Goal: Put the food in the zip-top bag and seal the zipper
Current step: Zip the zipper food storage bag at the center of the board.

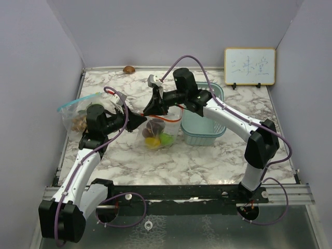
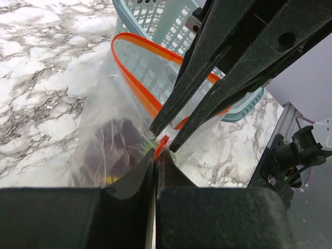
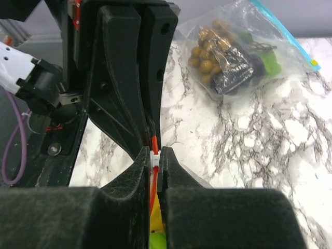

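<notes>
The bag's opening still gapes by the basket, so my right gripper should next follow the orange zipper to that end and release the white slider.
A clear zip-top bag (image 1: 158, 132) with an orange zipper (image 2: 136, 78) stands mid-table, holding yellow, green (image 1: 166, 138) and dark red-brown toy fruits; a dark purple one (image 2: 111, 150) shows through its wall. My left gripper (image 1: 143, 119) is shut on the zipper's near end, as its wrist view (image 2: 156, 158) shows. My right gripper (image 1: 147, 111) meets it tip to tip, shut on the white slider (image 3: 154, 157) at that same end. The zipper's mouth gapes open behind the slider.
A second bag (image 1: 78, 111) with a blue zipper lies at the left, holding tan berries (image 3: 205, 49), dark grapes and a green piece. A teal mesh basket (image 1: 202, 122) stands right of the bag. A brown item (image 1: 129, 69) and a whiteboard (image 1: 249, 66) are at the back.
</notes>
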{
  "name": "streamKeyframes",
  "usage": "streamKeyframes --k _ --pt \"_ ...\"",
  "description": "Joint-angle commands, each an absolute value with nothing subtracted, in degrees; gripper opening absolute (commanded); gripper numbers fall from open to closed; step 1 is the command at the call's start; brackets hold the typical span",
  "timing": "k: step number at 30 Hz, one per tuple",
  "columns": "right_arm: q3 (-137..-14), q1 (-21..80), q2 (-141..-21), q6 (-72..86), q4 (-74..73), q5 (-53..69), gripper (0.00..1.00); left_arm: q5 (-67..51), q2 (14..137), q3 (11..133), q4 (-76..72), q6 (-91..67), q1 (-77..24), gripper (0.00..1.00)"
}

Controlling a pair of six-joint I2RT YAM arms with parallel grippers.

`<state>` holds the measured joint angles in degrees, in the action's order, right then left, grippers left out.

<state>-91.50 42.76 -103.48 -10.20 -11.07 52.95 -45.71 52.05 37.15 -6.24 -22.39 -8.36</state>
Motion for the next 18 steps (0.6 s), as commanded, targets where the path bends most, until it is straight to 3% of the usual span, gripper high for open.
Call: streamKeyframes --k 1,9,18 --pt "-88.4 41.0 -100.7 -11.2 -16.4 43.6 0.02 -40.4 50.1 40.7 -4.9 -18.9 -8.4 0.00" --pt "-83.2 37.9 -96.2 -11.1 -13.9 20.6 0.02 -27.5 48.5 43.0 0.3 -14.9 -8.1 0.00" --pt "-79.3 35.8 -93.7 -10.8 -13.1 5.9 0.02 -4.5 46.1 44.7 5.6 -13.9 -7.8 0.00"
